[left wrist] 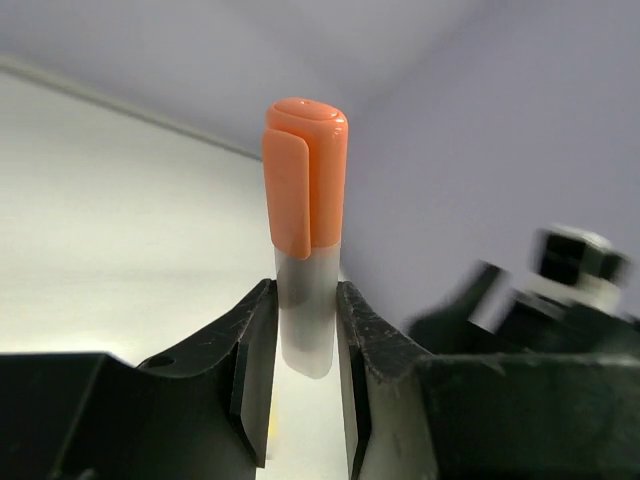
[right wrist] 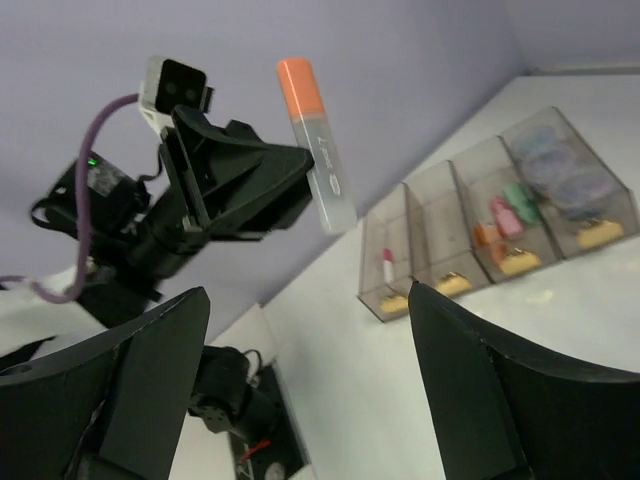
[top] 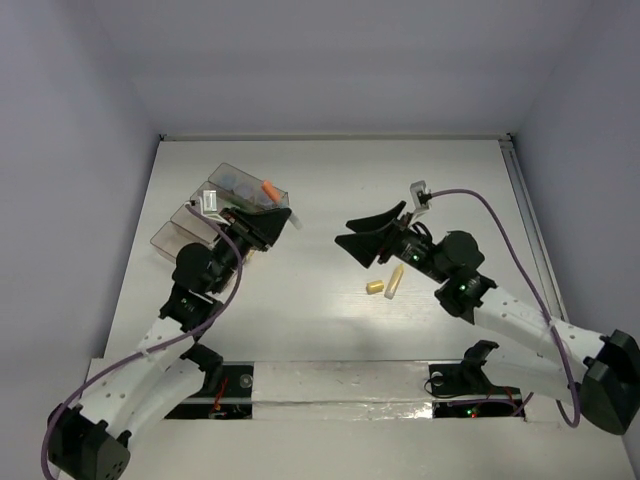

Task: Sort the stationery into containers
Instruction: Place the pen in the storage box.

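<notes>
My left gripper will next swing over the containers, tilt down and lower the orange-capped stick to the box (top: 200, 225) beside the red-tipped pen's box, because that one is empty.
My left gripper (top: 268, 222) is shut on an orange-capped stick (top: 268, 189) with a pale grey body and holds it upright in the air beside the right end of the row of containers (top: 200, 222). In the left wrist view the stick (left wrist: 305, 190) stands between the two fingers (left wrist: 250, 350). In the right wrist view the stick (right wrist: 315, 140) and the four smoky boxes (right wrist: 455, 200) show; they hold a red-tipped pen (right wrist: 388, 268), pink, orange and green sticks (right wrist: 505, 215) and blue-grey discs (right wrist: 560, 170). My right gripper (top: 365, 245) is open and empty above the table.
A short yellow stick (top: 375, 287) and a longer cream stick (top: 395, 281) lie on the table just below my right gripper. A metal rail (top: 520, 190) runs along the table's right edge. Grey walls close in the back and sides.
</notes>
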{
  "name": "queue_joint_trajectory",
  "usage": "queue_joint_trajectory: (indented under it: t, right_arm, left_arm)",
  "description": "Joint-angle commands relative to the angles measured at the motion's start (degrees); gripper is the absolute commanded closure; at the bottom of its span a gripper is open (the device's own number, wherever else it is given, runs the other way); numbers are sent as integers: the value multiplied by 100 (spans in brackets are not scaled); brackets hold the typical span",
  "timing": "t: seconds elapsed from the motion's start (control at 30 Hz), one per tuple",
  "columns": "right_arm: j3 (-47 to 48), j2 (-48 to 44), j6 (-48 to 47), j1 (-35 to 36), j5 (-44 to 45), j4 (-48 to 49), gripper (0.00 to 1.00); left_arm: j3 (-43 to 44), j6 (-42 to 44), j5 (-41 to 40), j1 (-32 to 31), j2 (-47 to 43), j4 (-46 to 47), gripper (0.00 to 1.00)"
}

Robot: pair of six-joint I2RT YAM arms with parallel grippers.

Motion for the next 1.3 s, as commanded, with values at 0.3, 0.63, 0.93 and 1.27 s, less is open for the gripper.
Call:
queue_joint_trajectory:
  t: [0.3, 0.63, 0.93, 1.27]
  right_arm:
    - [-279, -1051, -1151, -27, 1211, -2516, 13]
    - [-244, -796, -1143, -27, 1412, -2788, 9]
    - [-297, -911, -1125, -27, 1290, -2709, 9]
    - [-323, -1034, -1143, -27, 1290, -2718, 10]
  left_arm:
    - [89, 239, -2023, 1498, -27, -2890, 100]
    - [-149, 230, -1829, 2588, 879, -2240, 100]
    - [-325, 89, -1996, 3012, 1354, -1818, 100]
    - [-43, 168, -1882, 3012, 2127, -1501, 100]
